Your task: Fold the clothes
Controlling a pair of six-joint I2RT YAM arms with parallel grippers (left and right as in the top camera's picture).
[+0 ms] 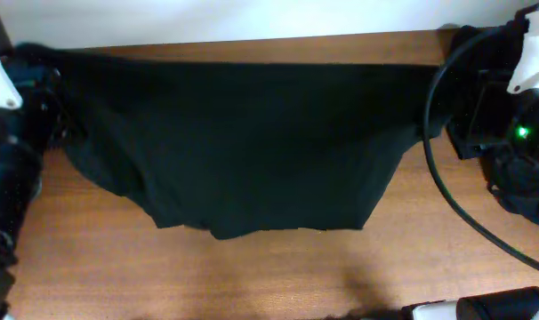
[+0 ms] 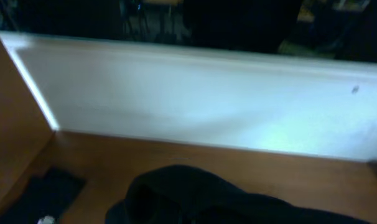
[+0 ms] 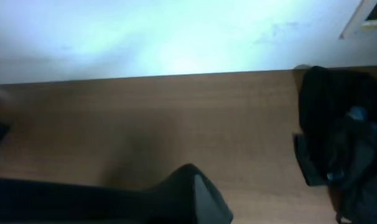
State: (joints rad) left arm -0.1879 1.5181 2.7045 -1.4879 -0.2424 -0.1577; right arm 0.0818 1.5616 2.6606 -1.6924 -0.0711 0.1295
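I will next move my left gripper down and outward toward the bare far part of the table and let go of the black garment (image 1: pixel 252 142), because it hangs spread out with its top edge tight.
One of the clothes, a wide black garment (image 1: pixel 252 142), hangs spread between my two grippers, its top edge pulled taut along the table's far side and its lower edge sagging toward the middle. My left gripper (image 1: pixel 54 87) holds its left corner, shut on the fabric. My right gripper (image 1: pixel 437 100) holds the right corner, also shut. In the left wrist view bunched black cloth (image 2: pixel 195 199) covers the fingers. In the right wrist view the cloth (image 3: pixel 83 199) stretches off to the left from a raised fold (image 3: pixel 210 199).
Brown wooden table (image 1: pixel 252 276) with a white wall (image 1: pixel 252 18) behind its far edge. A black cable (image 1: pixel 447 196) loops from the right arm (image 1: pixel 510 133). A dark flat thing with a white spot (image 2: pixel 45 193) lies at the left. Part of my right arm shows at the front right.
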